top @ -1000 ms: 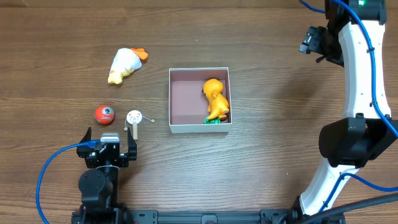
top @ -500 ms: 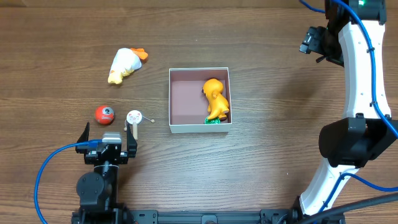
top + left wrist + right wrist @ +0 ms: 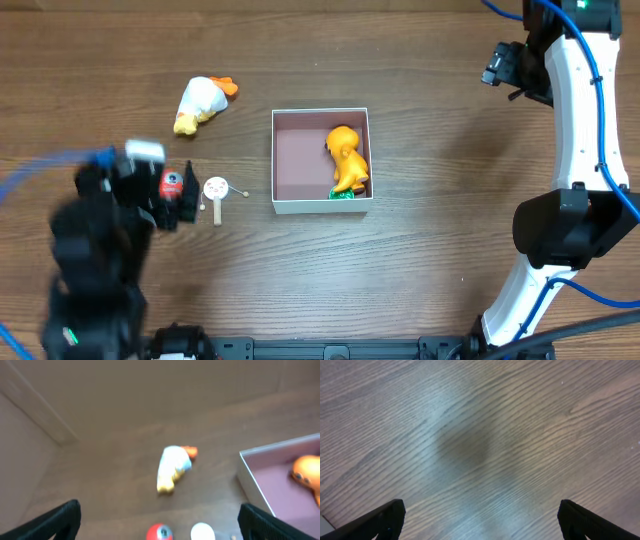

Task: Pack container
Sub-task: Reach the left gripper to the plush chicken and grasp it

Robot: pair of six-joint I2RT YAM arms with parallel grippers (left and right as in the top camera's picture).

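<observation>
The duck toy lies at a slant. My left gripper moves outward past the red ball next, turns and lowers over the duck toy's white body.
The container is a shallow white-walled square box with a pinkish-brown floor at mid-table. An orange toy and a small green thing lie in its right side. My left gripper is open, motion-blurred, over a red ball and next to a white round toy on a stick. The left wrist view shows the open jaws, the red ball and white toy between them, and the container at right. My right gripper is open and empty over bare wood.
A white and yellow duck toy with an orange end lies on its side at the back left of the wooden table, also in the left wrist view. The right arm's white links stand along the right edge.
My left arm has swung from the front edge up and to the left, bringing its open gripper over the red ball. The toys, the container and the right arm have not moved.
</observation>
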